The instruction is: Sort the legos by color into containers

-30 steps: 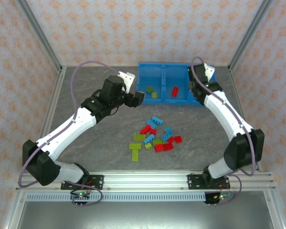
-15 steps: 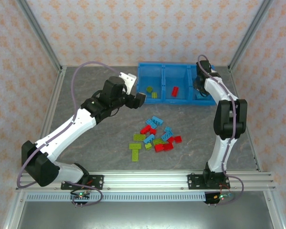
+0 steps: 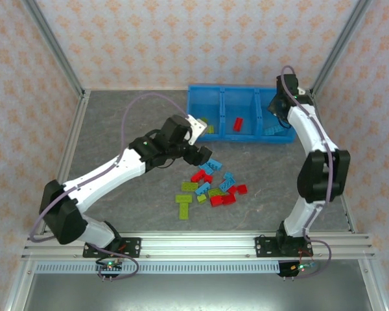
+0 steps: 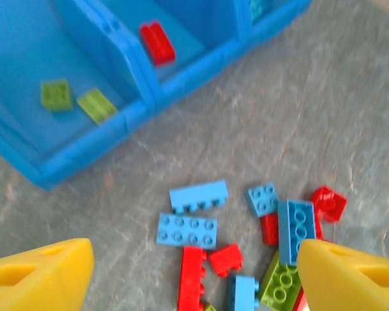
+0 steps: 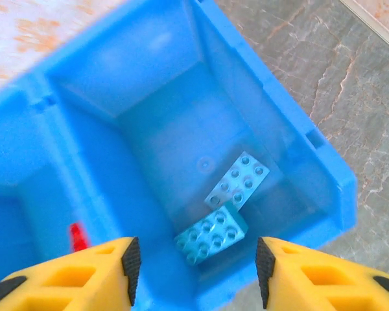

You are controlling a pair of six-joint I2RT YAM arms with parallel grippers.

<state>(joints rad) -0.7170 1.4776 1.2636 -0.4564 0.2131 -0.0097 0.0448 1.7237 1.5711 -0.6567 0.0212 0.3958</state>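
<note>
The left gripper moves down and back onto the long red brick (image 4: 191, 278) below it and nearer my base next, as the brick's long sides face the gripper's fingers.
The containers are one bright blue bin (image 3: 240, 138) with three compartments at the back of the table. The left one holds two yellow-green legos (image 4: 96, 105), the middle one a red brick (image 3: 237, 124). My right gripper (image 5: 196, 265) hangs open over the right compartment, where two light-blue bricks (image 5: 238, 181) lie free below its fingers. A pile of loose red, light-blue and yellow-green legos (image 3: 212, 184) lies mid-table. My left gripper (image 4: 194, 285) is open above the pile's back edge, over a light-blue brick (image 4: 187, 230) and a red one (image 4: 193, 275), holding nothing.
The bin's front wall (image 4: 84, 152) lies just beyond the pile. Its right outer wall (image 5: 279, 110) borders bare grey table. Metal frame posts stand at the back corners, and a rail (image 3: 194, 243) runs along the near edge.
My left arm has swung from beside the bin's left end down and right to the pile. My right gripper has shifted to the bin's far right end and its jaws have spread apart.
</note>
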